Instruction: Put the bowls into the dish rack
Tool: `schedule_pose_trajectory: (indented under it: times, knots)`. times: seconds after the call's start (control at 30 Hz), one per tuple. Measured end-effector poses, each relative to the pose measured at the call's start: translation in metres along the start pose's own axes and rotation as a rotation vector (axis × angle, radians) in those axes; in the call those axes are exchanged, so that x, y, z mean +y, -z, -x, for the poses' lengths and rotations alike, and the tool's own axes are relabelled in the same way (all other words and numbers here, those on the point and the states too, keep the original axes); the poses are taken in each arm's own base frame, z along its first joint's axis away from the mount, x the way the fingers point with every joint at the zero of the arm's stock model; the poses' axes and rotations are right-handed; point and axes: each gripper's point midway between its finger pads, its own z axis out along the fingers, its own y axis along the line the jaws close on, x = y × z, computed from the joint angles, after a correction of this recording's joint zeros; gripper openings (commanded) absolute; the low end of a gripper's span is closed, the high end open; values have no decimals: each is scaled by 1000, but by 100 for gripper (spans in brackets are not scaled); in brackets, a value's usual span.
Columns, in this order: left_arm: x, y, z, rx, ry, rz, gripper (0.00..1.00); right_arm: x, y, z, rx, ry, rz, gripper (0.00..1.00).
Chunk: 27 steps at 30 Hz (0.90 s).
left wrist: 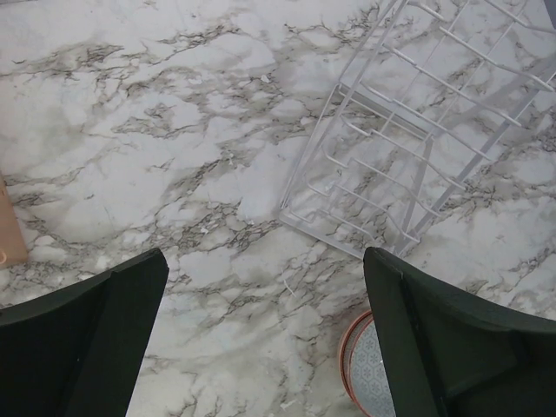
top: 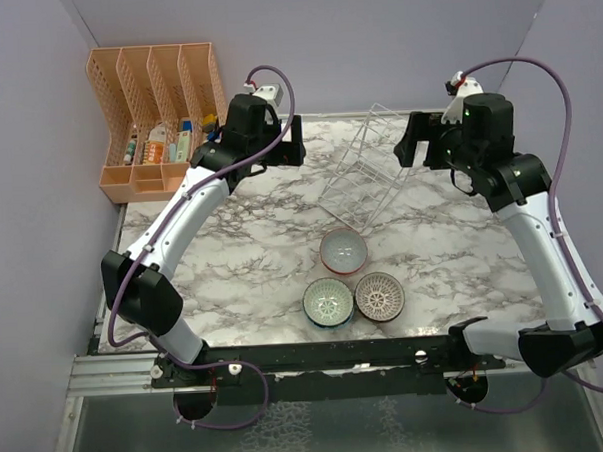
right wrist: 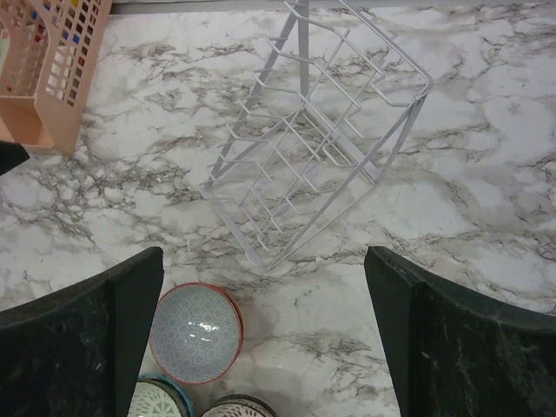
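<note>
My left gripper swings back and down next, turning, onto the red-rimmed bowl's rim facing the brown lattice bowl (top: 379, 296), since the red-rimmed bowl sits nearest the empty rack.
Three bowls sit near the table's front: the red-rimmed bowl (top: 344, 250), the teal bowl (top: 328, 303) and the brown lattice bowl (top: 379, 296). The white wire dish rack (top: 364, 168) stands behind them, empty. My left gripper (top: 296, 144) is open and empty, high at the rack's left; its view shows the rack (left wrist: 417, 148) and the red-rimmed bowl's edge (left wrist: 356, 365). My right gripper (top: 406, 141) is open and empty, high at the rack's right; its view shows the rack (right wrist: 317, 130), the red-rimmed bowl (right wrist: 195, 333), and slivers of the teal bowl (right wrist: 161, 400) and brown bowl (right wrist: 239, 407).
An orange slotted file organizer (top: 157, 117) holding small items stands at the back left corner; it also shows in the right wrist view (right wrist: 48, 69). Grey walls enclose the marble table (top: 253, 258) at the back and sides.
</note>
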Motion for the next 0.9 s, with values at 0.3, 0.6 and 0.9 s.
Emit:
schedule_pose_trajectory:
  times: [0.3,0.6,0.9]
  knots:
    - [7,0,5,-53,3,32,99,-3,-7,-3,15,1,-18,100]
    - [11,13,-7,-116,35,22,99,-11,-15,-5,26,0,-61,100]
    - [-64,16,-67,10,-78,-176,88,-41,-25,-28,75,-79,-167,100]
